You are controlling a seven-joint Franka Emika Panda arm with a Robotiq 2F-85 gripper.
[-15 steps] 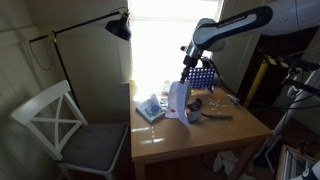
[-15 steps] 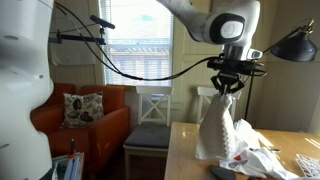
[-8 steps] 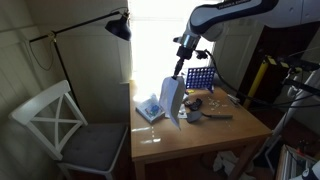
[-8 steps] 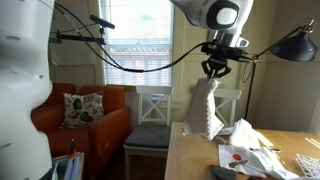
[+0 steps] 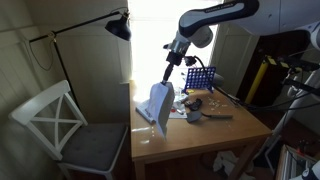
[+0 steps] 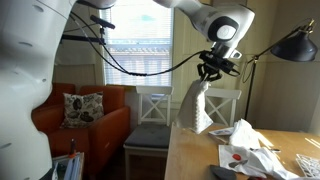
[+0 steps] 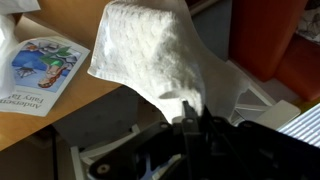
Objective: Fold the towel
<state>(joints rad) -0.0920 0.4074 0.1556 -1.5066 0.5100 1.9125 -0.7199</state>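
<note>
My gripper should move down toward the bare wood (image 6: 206, 148) beside the booklet and let go of the towel's corner, because the towel (image 6: 195, 106) still hangs by one corner above the table.
A white towel (image 5: 158, 106) hangs by one corner from my gripper (image 5: 172, 62), lifted off the wooden table (image 5: 200, 135). Its lower end dangles near the table's chair-side edge. In the other exterior view the towel (image 6: 195, 106) hangs as a narrow cone below the gripper (image 6: 213, 72). In the wrist view the jaws stand closed on the towel (image 7: 160, 55), with the gripper (image 7: 193, 118) pinching its corner.
On the table lie a booklet with a blue picture (image 7: 40, 62), crumpled white cloth or paper (image 6: 250, 150), a blue rack (image 5: 200, 77) and small items. A white chair (image 5: 65, 125) stands beside the table. A black lamp (image 5: 118, 25) hangs over the table's window side.
The gripper has carried the towel higher and sideways toward the chair-side edge of the table; the towel now hangs free of the tabletop clutter.
</note>
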